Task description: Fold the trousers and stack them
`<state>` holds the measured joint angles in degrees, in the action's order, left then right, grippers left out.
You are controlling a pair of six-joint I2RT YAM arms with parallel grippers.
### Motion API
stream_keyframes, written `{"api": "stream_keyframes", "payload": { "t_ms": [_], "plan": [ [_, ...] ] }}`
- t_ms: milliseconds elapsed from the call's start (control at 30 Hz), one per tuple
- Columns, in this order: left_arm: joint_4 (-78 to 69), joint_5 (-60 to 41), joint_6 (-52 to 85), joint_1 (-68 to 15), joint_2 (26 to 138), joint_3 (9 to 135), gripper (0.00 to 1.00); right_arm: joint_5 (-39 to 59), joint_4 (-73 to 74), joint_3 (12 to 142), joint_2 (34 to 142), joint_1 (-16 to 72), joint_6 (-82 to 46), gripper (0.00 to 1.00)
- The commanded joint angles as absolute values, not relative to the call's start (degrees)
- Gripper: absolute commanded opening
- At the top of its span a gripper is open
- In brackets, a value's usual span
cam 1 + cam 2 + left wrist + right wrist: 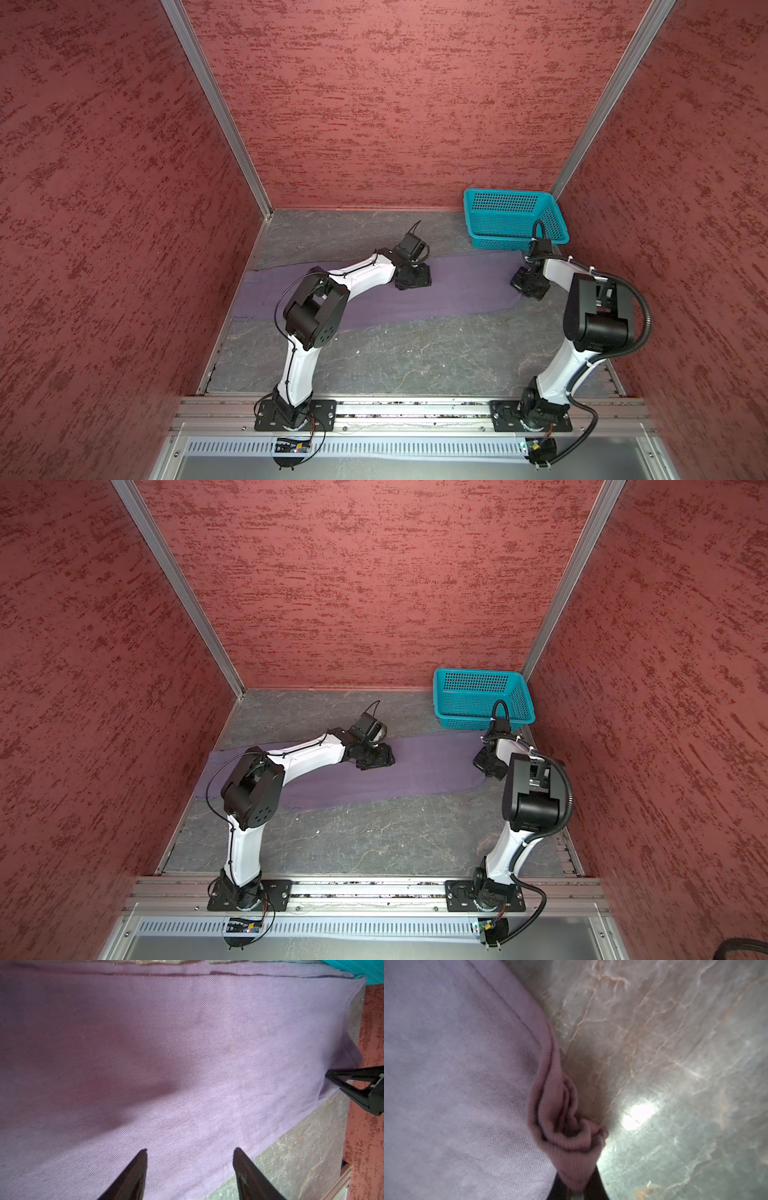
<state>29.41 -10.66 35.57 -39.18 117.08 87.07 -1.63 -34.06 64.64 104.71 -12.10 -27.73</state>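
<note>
The cloth lies in a long band, so my right gripper will next lift the ribbed edge, bring it across and down onto the trousers' middle and let go.
The purple trousers lie flat in a long band across the table, from the left wall to just in front of the basket. My left gripper hovers over their middle. It is open, with both fingertips above the cloth near its front edge and nothing between them. My right gripper is at the trousers' right end, shut on a bunched fold of the hem. The left wrist view shows its dark fingers at that hem.
A teal perforated basket stands at the back right corner, its near edge touching the trousers. The grey marbled table lies bare in front of the cloth. Red walls enclose three sides, and the arm bases sit on a front rail.
</note>
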Motion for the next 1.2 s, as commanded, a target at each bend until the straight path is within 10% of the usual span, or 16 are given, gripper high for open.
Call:
{"api": "stream_keyframes", "payload": {
  "t_ms": [0, 467, 1167],
  "plan": [
    [29.49, -11.04, 35.73, -39.11, 116.84, 88.41, 0.66, -4.62, -32.68, 63.37, 103.19, -12.39, -27.02, 0.0],
    [27.88, -7.13, 36.76, -31.9, 101.0, 71.35, 0.66, -0.66, -25.01, 62.93, 79.51, -7.28, -30.32, 0.0],
    [21.47, -11.29, 41.6, -25.57, 93.64, 54.76, 0.66, -14.51, -24.52, 75.76, 96.17, 37.73, -20.87, 0.0]
  ]
}}
